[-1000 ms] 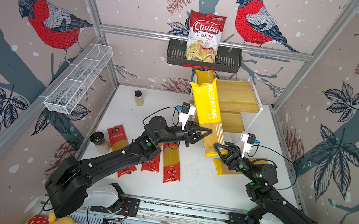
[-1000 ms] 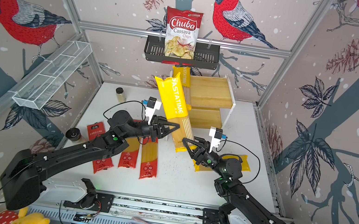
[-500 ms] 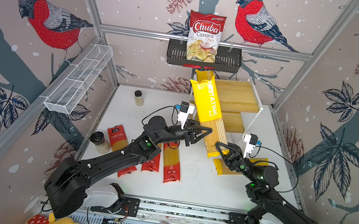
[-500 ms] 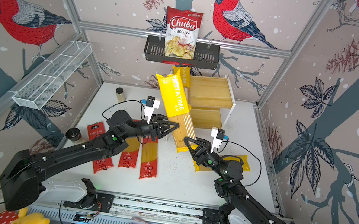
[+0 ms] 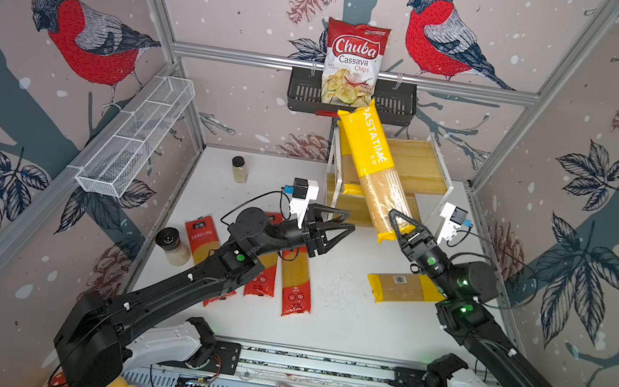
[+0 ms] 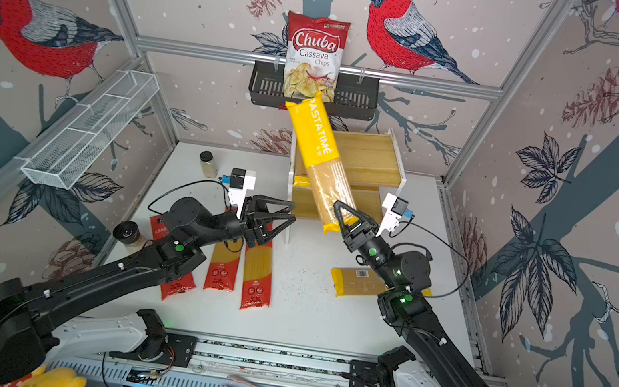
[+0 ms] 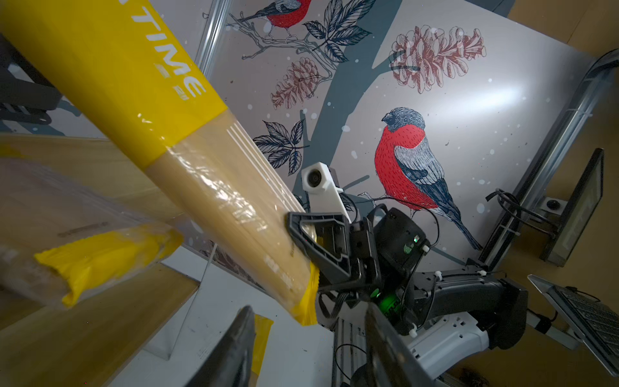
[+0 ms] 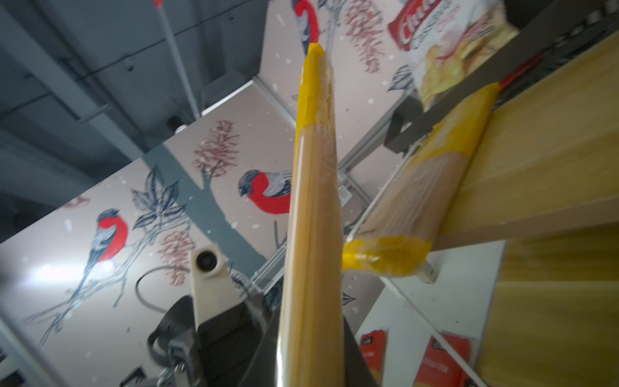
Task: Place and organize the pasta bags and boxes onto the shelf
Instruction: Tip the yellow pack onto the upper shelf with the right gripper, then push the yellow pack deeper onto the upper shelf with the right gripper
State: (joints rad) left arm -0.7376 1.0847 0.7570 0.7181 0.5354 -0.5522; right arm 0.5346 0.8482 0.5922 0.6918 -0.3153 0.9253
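My right gripper moves outward next, lays its pack onto the bare upper board [image 5: 403,156] [image 8: 516,161] and releases, since the board is bare beside the yellow pack lying there.
My right gripper [image 5: 401,226] [image 6: 346,215] is shut on the lower end of a yellow PASTATIME pack [image 5: 375,163] [image 6: 318,154] [image 8: 313,234]. The pack slants up over the left side of the shelf [image 5: 417,165] [image 6: 368,157]. Just left of the pack, my left gripper [image 5: 349,222] [image 7: 308,351] stands open and holds nothing. Another yellow pack [image 7: 100,258] [image 8: 418,201] lies on the shelf's upper board. A further yellow pack [image 5: 398,286] lies on the table beside the right arm. Three red packs [image 5: 296,281] lie under the left arm.
A Chuba chips bag [image 5: 351,62] stands in a black wall basket [image 5: 393,106] right above the shelf. A white wire basket [image 5: 135,137] hangs on the left wall. Two jars [image 5: 239,168] [image 5: 171,244] stand at the table's left.
My left gripper has opened, let go of the yellow pack and drawn back a little. My right gripper has closed on the pack's lower end and now carries it alone.
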